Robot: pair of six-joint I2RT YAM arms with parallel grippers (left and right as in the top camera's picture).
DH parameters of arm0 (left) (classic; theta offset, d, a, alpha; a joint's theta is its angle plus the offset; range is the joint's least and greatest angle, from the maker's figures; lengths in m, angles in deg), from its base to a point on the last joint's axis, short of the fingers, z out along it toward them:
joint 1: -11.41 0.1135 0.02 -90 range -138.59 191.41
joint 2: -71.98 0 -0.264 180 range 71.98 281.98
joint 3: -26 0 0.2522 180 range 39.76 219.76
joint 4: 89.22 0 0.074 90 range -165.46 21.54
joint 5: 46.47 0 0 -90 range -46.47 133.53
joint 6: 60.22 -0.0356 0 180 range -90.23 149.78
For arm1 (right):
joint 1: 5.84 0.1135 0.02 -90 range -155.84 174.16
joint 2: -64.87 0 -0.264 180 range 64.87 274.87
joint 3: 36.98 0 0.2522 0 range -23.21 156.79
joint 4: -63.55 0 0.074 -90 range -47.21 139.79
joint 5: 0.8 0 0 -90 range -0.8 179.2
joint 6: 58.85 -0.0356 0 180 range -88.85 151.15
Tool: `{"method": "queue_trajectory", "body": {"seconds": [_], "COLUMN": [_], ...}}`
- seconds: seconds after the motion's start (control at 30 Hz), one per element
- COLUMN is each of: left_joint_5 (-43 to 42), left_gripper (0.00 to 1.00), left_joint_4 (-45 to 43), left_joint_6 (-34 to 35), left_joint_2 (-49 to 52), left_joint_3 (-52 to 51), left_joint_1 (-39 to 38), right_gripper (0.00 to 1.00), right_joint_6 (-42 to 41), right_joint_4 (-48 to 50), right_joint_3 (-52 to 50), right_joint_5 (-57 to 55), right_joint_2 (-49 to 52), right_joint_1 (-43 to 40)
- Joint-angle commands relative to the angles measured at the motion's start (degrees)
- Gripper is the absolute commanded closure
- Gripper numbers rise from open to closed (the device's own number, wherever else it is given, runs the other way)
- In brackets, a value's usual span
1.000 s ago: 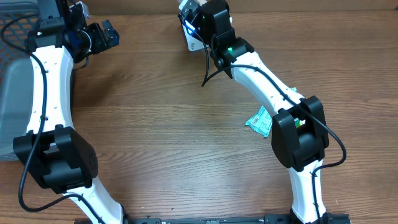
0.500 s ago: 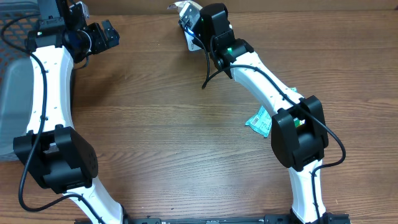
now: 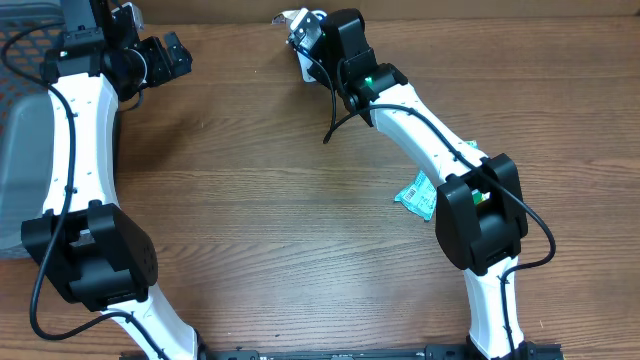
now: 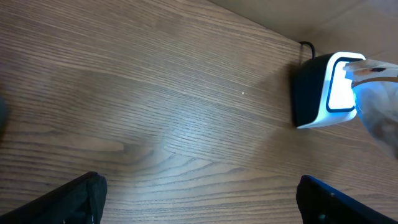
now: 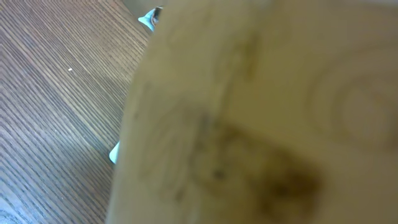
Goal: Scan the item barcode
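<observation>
My right gripper draws back from the scanner (image 3: 309, 68) next and opens well above the bare wood beside the green packet to drop the pale packet there.
The item (image 3: 296, 18) is a crinkly pale packet at the table's far edge, and my right gripper (image 3: 310, 32) is shut on it. It hangs right over the scanner (image 3: 309, 68), which is mostly hidden in the overhead view. In the left wrist view the scanner (image 4: 324, 91) is a black and white box with a lit blue-white face, and the packet (image 4: 378, 99) sits just in front of that face. The right wrist view is filled by the blurred tan packet (image 5: 261, 112), which hides the fingers. My left gripper (image 3: 178, 55) (image 4: 200, 200) stands open over bare wood at the far left.
A green packet (image 3: 417, 193) lies on the table beside the right arm's elbow. A grey mesh basket (image 3: 20, 140) stands along the left edge. The scanner's cable (image 3: 330, 120) comes out behind it at the table's far edge.
My right gripper has lowered the packet a little, over the scanner. The scanner's blue glow shows less from overhead. The left arm has not moved.
</observation>
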Motion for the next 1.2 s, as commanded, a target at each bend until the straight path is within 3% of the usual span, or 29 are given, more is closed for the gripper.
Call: {"method": "queue_trajectory", "body": {"seconds": [0.0, 0.17, 0.33, 0.57, 0.67, 0.8, 0.9, 1.0, 1.03, 1.07, 1.1, 1.17], "left_joint_5": [0.3, 0.3, 0.3, 0.3, 0.3, 0.3, 0.3, 0.3, 0.3, 0.3, 0.3, 0.3], "left_gripper": [0.01, 0.0, 0.0, 0.0, 0.01, 0.0, 0.0, 0.01, 0.0, 0.0, 0.0, 0.0], "left_joint_4": [0.0, 0.0, 0.0, 0.0, 0.0, 0.0, 0.0, 0.0, 0.0, 0.0, 0.0, 0.0], "left_joint_6": [1.0, 1.0, 1.0, 1.0, 1.0, 1.0, 1.0, 1.0, 1.0, 1.0, 1.0, 1.0], "left_joint_2": [-0.9, -0.9, -0.9, -0.9, -0.9, -0.9, -0.9, -0.9, -0.9, -0.9, -0.9, -0.9], "left_joint_3": [0.0, 0.0, 0.0, 0.0, 0.0, 0.0, 0.0, 0.0, 0.0, 0.0, 0.0, 0.0], "left_joint_1": [0.1, 0.1, 0.1, 0.1, 0.1, -0.1, -0.1, -0.1, -0.1, -0.1, -0.1, -0.1], "right_gripper": [0.96, 0.96, 0.96, 0.96, 0.92, 0.92, 0.92, 0.81, 0.52, 0.1, 0.0, 0.0], "right_joint_6": [-1.3, -10.5, -22.1, -32.0, -32.7, -32.7, -32.5, -32.5, -32.5, -32.5, -32.5, -32.6], "right_joint_4": [0.8, 2.4, -2.9, -27.8, -44.1, -52.1, -51.3, -48.7, -47.7, -45.6, -44.5, -42.2], "right_joint_3": [-0.2, 0.0, 0.0, 0.0, -1.3, -7.2, -11.8, -16.0, -16.9, -18.1, -18.6, -19.0], "right_joint_5": [0.7, 0.7, 1.2, 19.7, 29.1, 29.4, 28.9, 26.1, 24.5, 21.7, 20.5, 18.4], "right_joint_2": [0.4, -2.2, -12.9, -20.8, -20.3, -20.2, -20.2, -20.2, -20.2, -20.2, -20.2, -20.2], "right_joint_1": [0.3, 0.3, 0.0, -3.8, -6.1, -7.1, -7.1, -7.1, -7.1, -7.1, -7.1, -7.1]}}
